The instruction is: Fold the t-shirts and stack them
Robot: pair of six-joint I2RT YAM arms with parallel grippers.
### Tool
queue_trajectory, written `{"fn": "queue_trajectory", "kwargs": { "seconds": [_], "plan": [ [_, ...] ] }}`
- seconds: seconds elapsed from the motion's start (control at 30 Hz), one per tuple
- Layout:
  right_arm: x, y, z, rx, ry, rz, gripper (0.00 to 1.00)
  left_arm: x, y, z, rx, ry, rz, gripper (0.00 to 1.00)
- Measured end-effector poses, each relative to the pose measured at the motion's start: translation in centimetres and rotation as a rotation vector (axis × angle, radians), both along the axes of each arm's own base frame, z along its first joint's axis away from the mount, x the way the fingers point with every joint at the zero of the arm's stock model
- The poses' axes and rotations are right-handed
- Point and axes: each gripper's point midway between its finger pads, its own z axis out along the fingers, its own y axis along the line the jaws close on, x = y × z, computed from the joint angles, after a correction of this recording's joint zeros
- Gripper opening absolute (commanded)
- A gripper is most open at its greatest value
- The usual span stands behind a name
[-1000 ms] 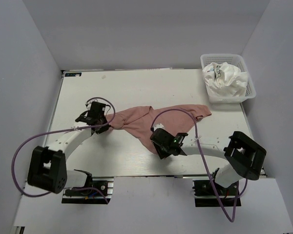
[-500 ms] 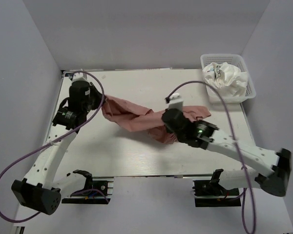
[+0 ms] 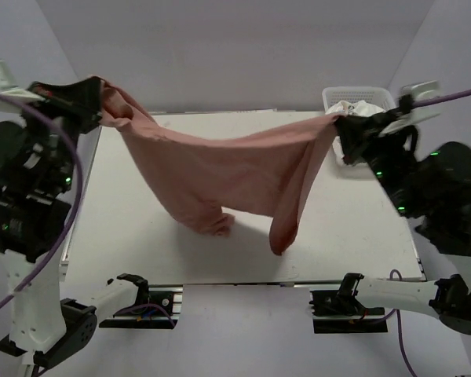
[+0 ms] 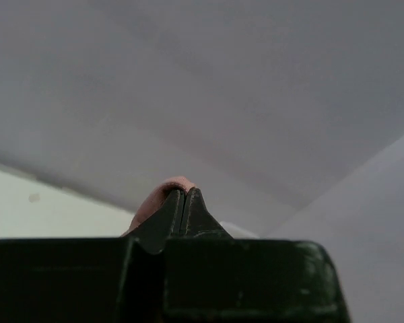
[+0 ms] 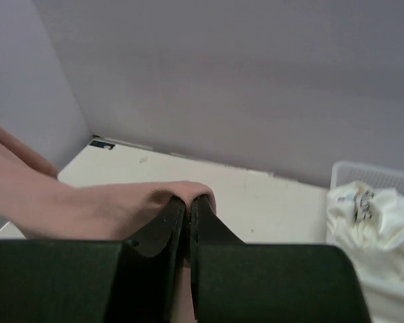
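My right gripper lifts next, then lowers the pink t-shirt's corner at the table's back beside the basket, since the t-shirt's lower folds droop bunched.
A dusty pink t-shirt (image 3: 220,169) hangs stretched in the air between both raised arms, its lower folds drooping toward the table. My left gripper (image 3: 102,106) is shut on its left corner, high at the left; pink cloth (image 4: 163,195) peeks out beside the shut tips (image 4: 184,195). My right gripper (image 3: 339,126) is shut on the other corner, high at the right; the pink cloth (image 5: 87,208) drapes over its tips (image 5: 189,202). White t-shirts (image 3: 361,126) with dark print lie crumpled in the basket, and they show in the right wrist view as a white bundle (image 5: 367,215).
A white plastic mesh basket (image 3: 400,145) stands at the table's back right corner, just behind my right gripper. The white table (image 3: 353,228) is walled by grey panels at the left, the back and the right. Arm bases sit at the near edge.
Both arms rose from the table surface and spread apart, lifting the pink t-shirt off the table until it hangs stretched between them. The right gripper closed on the cloth.
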Motion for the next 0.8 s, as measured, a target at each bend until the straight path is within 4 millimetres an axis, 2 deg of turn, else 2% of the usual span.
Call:
{"fn": "queue_trajectory", "kwargs": {
  "seconds": [0.07, 0.13, 0.2, 0.3, 0.43, 0.53, 0.67, 0.8],
  "plan": [
    [-1.3, -0.9, 3.6, 0.008, -0.074, 0.055, 0.00, -2.5, 1.3, 3.0, -0.024, -0.079, 0.029, 0.00],
    [-3.0, -1.7, 6.5, 0.013, -0.147, 0.132, 0.00, -5.0, 2.4, 5.2, -0.049, -0.146, 0.049, 0.00],
    [-5.0, -2.1, 9.0, 0.022, -0.220, 0.222, 0.00, -7.4, 3.3, 6.6, -0.066, -0.200, 0.056, 0.00],
    [-8.4, -3.2, 11.7, 0.037, -0.339, 0.362, 0.00, -10.8, 4.3, 8.1, -0.086, -0.273, 0.053, 0.00],
    [-11.6, -4.1, 12.6, 0.033, -0.432, 0.483, 0.00, -14.2, 4.6, 10.1, -0.098, -0.358, 0.019, 0.00],
    [-12.8, -3.8, 12.6, 0.023, -0.462, 0.543, 0.00, -15.8, 4.5, 11.1, -0.098, -0.408, -0.014, 0.00],
    [-12.7, -2.7, 11.8, -0.007, -0.456, 0.573, 0.00, -16.8, 4.2, 12.1, -0.095, -0.451, -0.044, 0.00],
    [-11.3, -1.4, 9.9, -0.047, -0.406, 0.552, 0.00, -16.3, 3.4, 13.0, -0.084, -0.474, -0.074, 0.00]
  ]
}}
